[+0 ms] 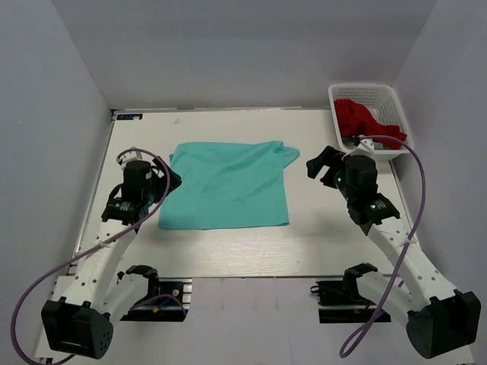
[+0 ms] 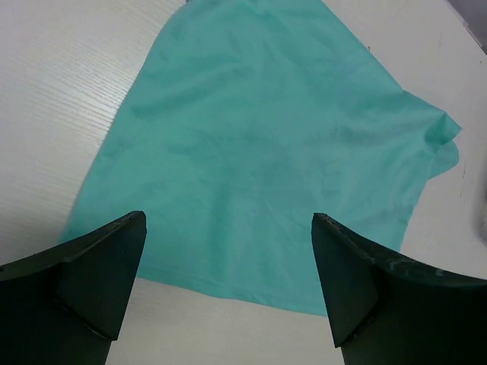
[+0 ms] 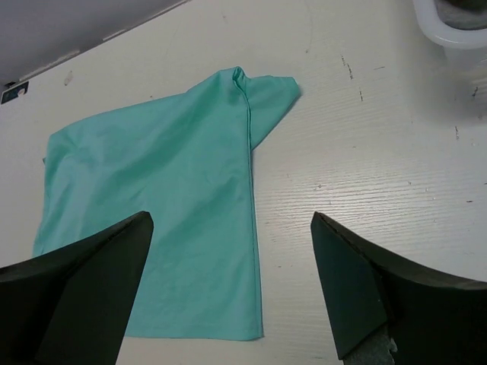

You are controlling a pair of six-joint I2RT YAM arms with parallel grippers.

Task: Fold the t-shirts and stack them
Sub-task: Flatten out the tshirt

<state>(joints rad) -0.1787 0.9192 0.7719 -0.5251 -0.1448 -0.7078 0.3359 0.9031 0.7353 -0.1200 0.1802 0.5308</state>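
The left gripper lowers its open fingers back onto the t-shirt's closest hem corner (image 1: 162,226) next, as they hover high and the corner lies below and back.
A teal t-shirt (image 1: 228,185) lies flat in the middle of the table, one sleeve sticking out at its far right corner. It also shows in the left wrist view (image 2: 266,144) and the right wrist view (image 3: 175,205). My left gripper (image 1: 169,180) is open and empty, just off the shirt's left edge; in its wrist view (image 2: 228,220) the jaws stand wide above the hem. My right gripper (image 1: 323,166) is open and empty, right of the shirt; in its wrist view (image 3: 232,220) the jaws straddle the shirt's right edge. A red t-shirt (image 1: 365,120) lies crumpled in the basket.
A white plastic basket (image 1: 346,93) stands at the far right corner of the table; its rim shows in the right wrist view (image 3: 449,26). Grey walls close in the table on three sides. Purple cables loop from both arms.
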